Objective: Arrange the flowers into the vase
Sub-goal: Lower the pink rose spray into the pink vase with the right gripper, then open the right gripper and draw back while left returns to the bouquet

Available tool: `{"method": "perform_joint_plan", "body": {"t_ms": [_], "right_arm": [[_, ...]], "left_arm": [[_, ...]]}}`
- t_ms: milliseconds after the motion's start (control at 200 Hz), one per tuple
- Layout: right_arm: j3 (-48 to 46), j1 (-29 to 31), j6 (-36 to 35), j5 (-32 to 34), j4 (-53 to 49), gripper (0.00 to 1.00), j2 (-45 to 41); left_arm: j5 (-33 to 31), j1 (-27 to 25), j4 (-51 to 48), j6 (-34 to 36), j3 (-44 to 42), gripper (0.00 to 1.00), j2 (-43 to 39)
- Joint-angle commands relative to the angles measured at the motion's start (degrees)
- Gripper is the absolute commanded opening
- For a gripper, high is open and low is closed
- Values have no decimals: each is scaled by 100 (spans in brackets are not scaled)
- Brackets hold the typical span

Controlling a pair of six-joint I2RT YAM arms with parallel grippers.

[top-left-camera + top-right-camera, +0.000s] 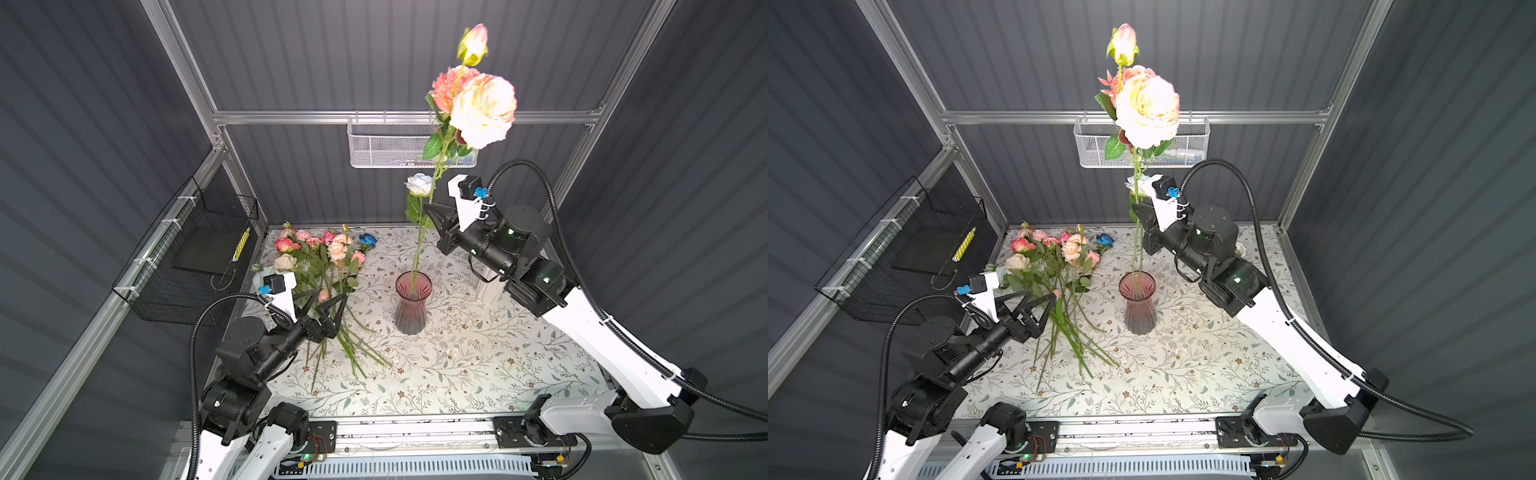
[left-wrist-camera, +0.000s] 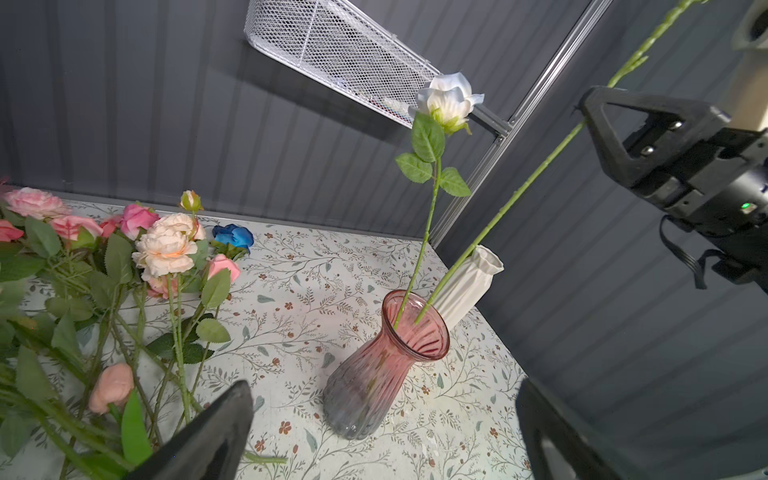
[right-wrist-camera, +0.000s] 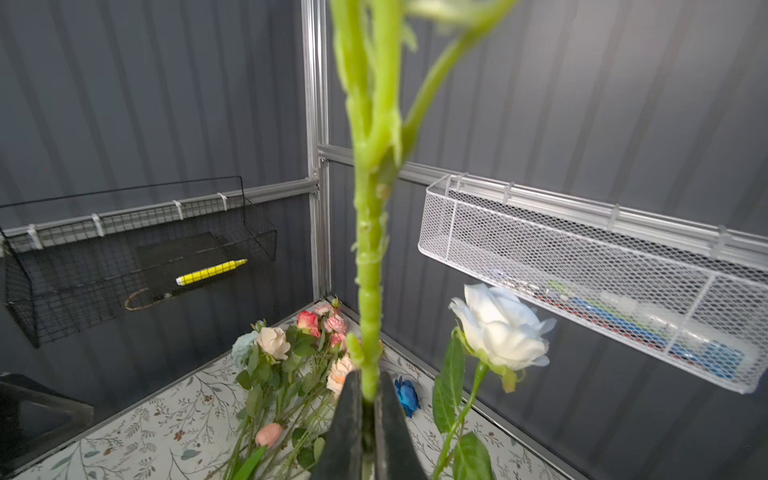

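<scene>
The tall flower's blooms are still high above the white rose (image 1: pixel 419 184), so my right gripper should next go down toward the opening of the pink glass vase (image 1: pixel 412 303) and let go of the tall flower's stem.
A pink glass vase (image 1: pixel 412 303) (image 1: pixel 1138 305) (image 2: pixel 386 365) stands mid-table and holds a white rose (image 1: pixel 419 184) (image 2: pixel 446 102) (image 3: pixel 503 328). A tall flower with cream and pink blooms (image 1: pixel 482 110) (image 1: pixel 1147 110) rises high above the vase, and its stem (image 2: pixel 519 195) (image 3: pixel 370 270) reaches down into the vase mouth. My right gripper (image 1: pixel 432 208) (image 1: pixel 1136 208) (image 3: pixel 369 399) is shut on that stem partway up. The other flowers (image 1: pixel 328 253) (image 1: pixel 1059 253) (image 2: pixel 162 249) lie in a pile at the back left. My left gripper (image 1: pixel 326 297) (image 1: pixel 1040 294) (image 2: pixel 386 390) hangs open over their stems, holding nothing.
A white ribbed vase (image 1: pixel 490 291) (image 2: pixel 473 282) stands at the back right under the right arm. A white mesh basket (image 1: pixel 399 145) hangs on the back wall, right behind the tall flower. A black wire basket (image 1: pixel 195 257) with a yellow pen hangs on the left wall.
</scene>
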Motion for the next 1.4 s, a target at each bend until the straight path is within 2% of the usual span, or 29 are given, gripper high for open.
{"method": "perform_joint_plan", "body": {"t_ms": [0,165,265,480,695,865,920,1146,1391], "right_arm": [[-401,-57,78,48,426,0,-42],[-1216,-58,596,-81,589,0,-5],[-1518,-58,868,-127,554,7,-15],[-1943,-50,1305,-311,487,41,-286],[-2480,-15,1824,-509,629,62,-919],[-3074,81,2209,-637,821,67,-1731],[-3243,132,2288,-652,844,68,-1959],[-3705,334,2479,-718,780,67,-2564],[-3973,390,2542,-741,685,67,-2843]], "left_arm": [[-148,-23,-174,4,-162,100,-115],[-167,-24,-154,-83,-303,100,-84],[-158,-24,-169,-98,-318,100,3],[-283,-18,-264,-131,-337,100,109],[-535,-24,-440,-153,-336,100,275],[-849,-24,-586,-251,-416,99,479],[-997,-24,-634,-312,-466,97,580],[-1492,-19,-451,-589,-934,77,1189],[-1776,61,244,-902,-1451,61,2159]]}}
